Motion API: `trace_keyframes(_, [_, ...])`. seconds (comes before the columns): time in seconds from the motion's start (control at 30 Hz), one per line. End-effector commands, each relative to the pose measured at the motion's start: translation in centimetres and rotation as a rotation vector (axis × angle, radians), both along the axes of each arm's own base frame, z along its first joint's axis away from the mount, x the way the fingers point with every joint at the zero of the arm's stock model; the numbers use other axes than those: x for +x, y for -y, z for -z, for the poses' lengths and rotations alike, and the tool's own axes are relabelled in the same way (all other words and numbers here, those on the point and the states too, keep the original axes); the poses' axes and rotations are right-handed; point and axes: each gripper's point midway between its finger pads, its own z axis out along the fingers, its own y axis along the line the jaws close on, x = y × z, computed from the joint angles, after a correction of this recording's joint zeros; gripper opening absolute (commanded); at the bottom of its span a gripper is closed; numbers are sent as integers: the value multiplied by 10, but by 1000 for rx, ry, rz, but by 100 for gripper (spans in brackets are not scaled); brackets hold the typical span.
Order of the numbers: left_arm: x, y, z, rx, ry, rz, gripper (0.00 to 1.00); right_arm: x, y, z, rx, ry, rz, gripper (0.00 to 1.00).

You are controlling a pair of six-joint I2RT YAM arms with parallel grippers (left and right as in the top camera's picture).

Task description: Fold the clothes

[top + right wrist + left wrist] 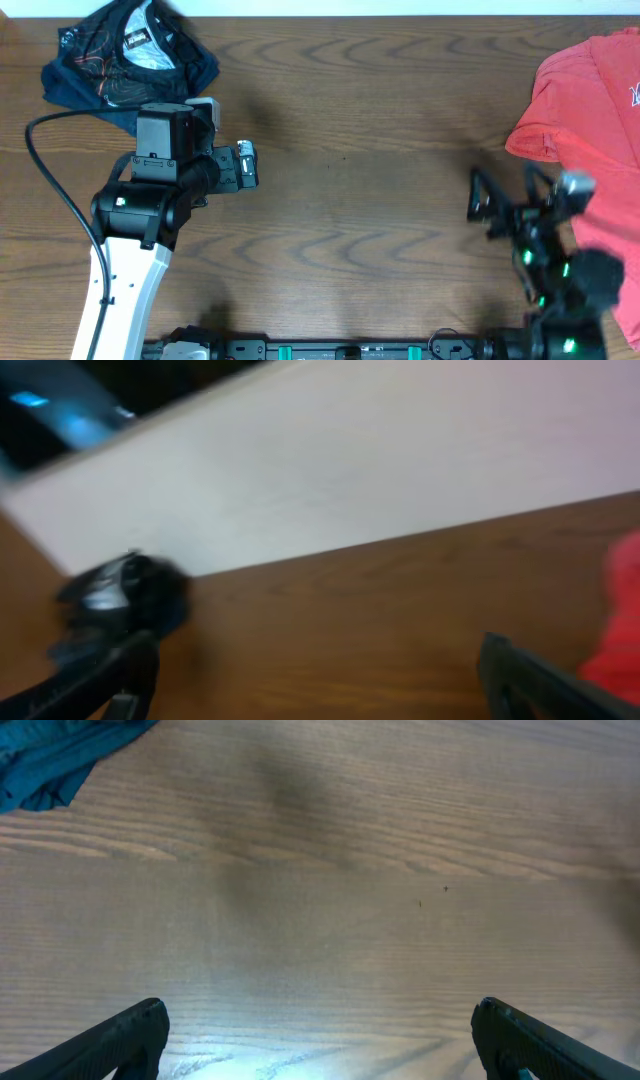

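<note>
Next, my right gripper moves outward, tilts down and lowers onto the red t-shirt's corner [520, 141] [600, 668], before it grabs that corner and pulls it toward the table's middle.
A crumpled dark blue and black garment [125, 50] lies at the table's far left corner; its blue edge shows in the left wrist view [60, 755]. A red t-shirt [590, 110] lies spread at the right side; its edge shows blurred in the right wrist view [615, 620]. My left gripper [247, 165] is open and empty over bare wood, right of and below the dark garment [320, 1020]. My right gripper [500, 200] is open and empty just left of the red shirt, above the table [320, 660].
The wooden table [360, 150] lies between the two garments. A black cable [50, 170] loops at the left arm's side. A white wall [350, 460] stands behind the far edge. A dark blurred shape [125, 595] shows at the left of the right wrist view.
</note>
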Motion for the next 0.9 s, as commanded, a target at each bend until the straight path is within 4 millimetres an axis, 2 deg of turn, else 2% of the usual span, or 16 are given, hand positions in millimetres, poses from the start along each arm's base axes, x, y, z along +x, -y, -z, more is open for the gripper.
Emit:
trace_keyframes(0.0, [1,0,-8,9,21,6,98,39,27,13,-96,-155,120,99])
trace_keyframes(0.2, [-8,-1,-1,16,-23,6,98,112,47,55,-174,-469,128,99])
trace_keyframes(0.3, [-13,-2,3,19,-51,6,98,149,72,85,-218,-573,214,99])
trace_keyframes(0.4, [-16,-2,5,21,-65,6,98,167,83,121,-277,-673,206,99])
trace_keyframes(0.5, [-18,-3,6,23,-75,6,98,173,94,161,-278,-798,214,99])
trace_keyframes(0.57, [-18,-3,7,23,-77,6,98,176,100,179,-273,-846,217,98])
trace_keyframes(0.67, [-19,-3,7,23,-80,6,98,178,111,199,-271,-892,237,92])
trace_keyframes(0.87, [-19,-3,7,23,-80,6,98,173,126,222,-268,-947,269,90])
